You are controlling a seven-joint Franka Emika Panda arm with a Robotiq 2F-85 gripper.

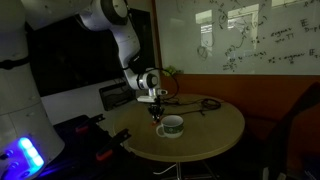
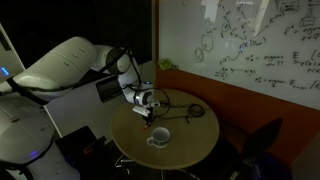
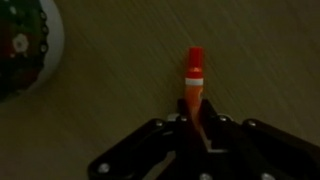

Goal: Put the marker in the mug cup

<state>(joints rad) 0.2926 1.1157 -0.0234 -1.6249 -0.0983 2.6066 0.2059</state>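
Note:
The marker is low beside the mug cup, so I will raise my gripper next, tilt it and carry the marker over the mug cup's open top (image 1: 174, 120) to release it.
In the wrist view my gripper (image 3: 197, 118) is shut on the marker (image 3: 195, 78), a thin orange-red stick whose tip points away over the wooden tabletop. The mug cup (image 3: 22, 48) shows at the upper left of that view, white with a greenish patterned band, apart from the marker. In both exterior views the gripper (image 1: 157, 112) (image 2: 146, 116) hangs just above the round table, close beside the mug cup (image 1: 171, 126) (image 2: 158, 137). The marker shows as a small orange-red bit at the gripper's fingertips in the exterior views.
A black coiled cable (image 1: 205, 104) (image 2: 192, 110) lies on the far part of the round wooden table (image 1: 215, 130) (image 2: 190, 140). A whiteboard wall stands behind. A dark chair (image 2: 262, 140) is near the table edge.

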